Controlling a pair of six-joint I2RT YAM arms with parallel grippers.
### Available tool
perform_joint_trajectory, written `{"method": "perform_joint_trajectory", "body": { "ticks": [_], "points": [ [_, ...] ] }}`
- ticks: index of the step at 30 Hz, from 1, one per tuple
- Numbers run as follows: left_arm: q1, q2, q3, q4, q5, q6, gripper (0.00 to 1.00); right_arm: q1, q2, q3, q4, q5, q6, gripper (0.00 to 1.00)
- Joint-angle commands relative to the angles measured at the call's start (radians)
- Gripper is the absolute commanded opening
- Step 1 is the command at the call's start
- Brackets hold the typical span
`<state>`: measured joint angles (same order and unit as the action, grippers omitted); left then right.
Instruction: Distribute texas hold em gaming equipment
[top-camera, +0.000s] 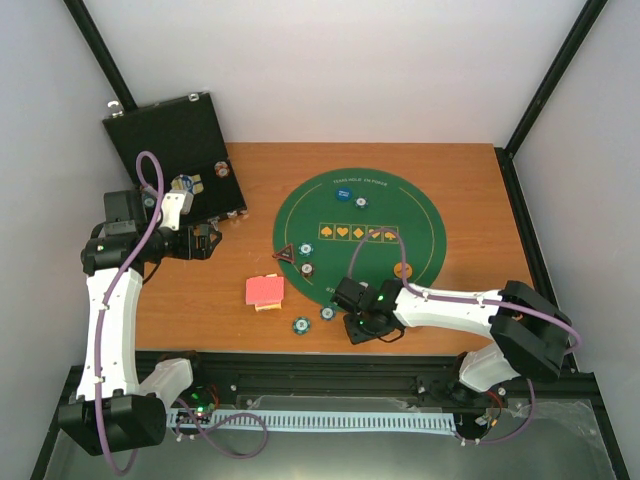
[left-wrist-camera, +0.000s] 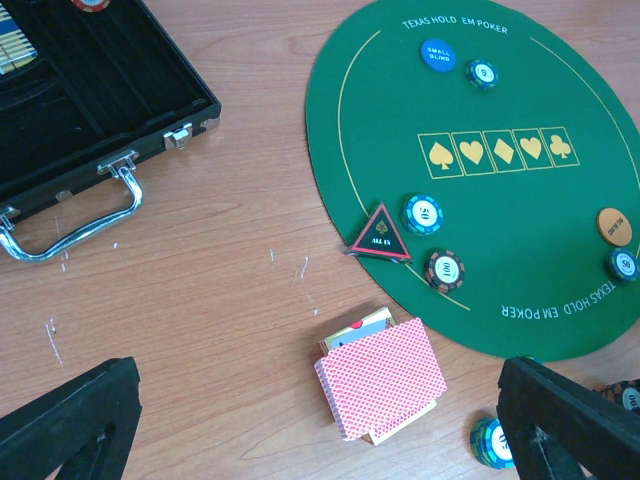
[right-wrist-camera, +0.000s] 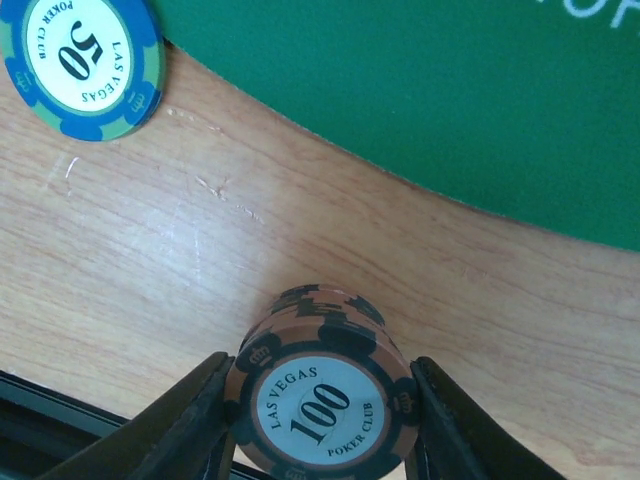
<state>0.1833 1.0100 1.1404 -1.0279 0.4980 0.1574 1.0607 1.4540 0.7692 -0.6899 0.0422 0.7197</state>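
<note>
My right gripper will next go up, outward and down between the blue button (left-wrist-camera: 437, 55) and card boxes to release a brown chip, as only a teal one is there.
A short stack of brown 100 poker chips (right-wrist-camera: 322, 395) stands on the bare wood just off the green poker mat (right-wrist-camera: 450, 100). My right gripper (right-wrist-camera: 322, 425) has a finger pressed against each side of it, low over the table's near edge (top-camera: 365, 325). A teal 50 chip (right-wrist-camera: 82, 60) lies to its upper left. My left gripper (left-wrist-camera: 320, 415) hangs wide open above the wood, holding nothing, with the red-backed deck of cards (left-wrist-camera: 385, 380) below it. On the mat lie a dark triangular ALL IN marker (left-wrist-camera: 381, 235), a teal chip (left-wrist-camera: 424, 213), a brown chip (left-wrist-camera: 444, 269), a blue button (left-wrist-camera: 437, 55) and an orange button (left-wrist-camera: 614, 226).
An open black case (top-camera: 175, 140) with a metal handle (left-wrist-camera: 75, 215) sits at the back left, with some chips inside. Two teal chips (top-camera: 300, 325) (top-camera: 327, 312) lie on the wood beside the right gripper. The black frame rail (top-camera: 300, 365) runs along the table's near edge.
</note>
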Motion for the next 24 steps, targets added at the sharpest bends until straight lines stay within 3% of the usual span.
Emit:
{"method": "perform_joint_trajectory", "body": {
  "ticks": [1, 18, 24],
  "points": [
    [0.007, -0.006, 0.045, -0.012, 0.005, 0.002, 1.00, 0.005, -0.003, 0.005, -0.001, 0.014, 0.010, 0.36],
    [0.006, -0.005, 0.042, -0.012, 0.009, 0.000, 1.00, 0.003, -0.040, 0.180, -0.146, 0.058, -0.036, 0.27],
    [0.006, -0.003, 0.040, -0.010, 0.008, 0.002, 1.00, -0.049, -0.012, 0.282, -0.188, 0.062, -0.096, 0.24]
  ]
}}
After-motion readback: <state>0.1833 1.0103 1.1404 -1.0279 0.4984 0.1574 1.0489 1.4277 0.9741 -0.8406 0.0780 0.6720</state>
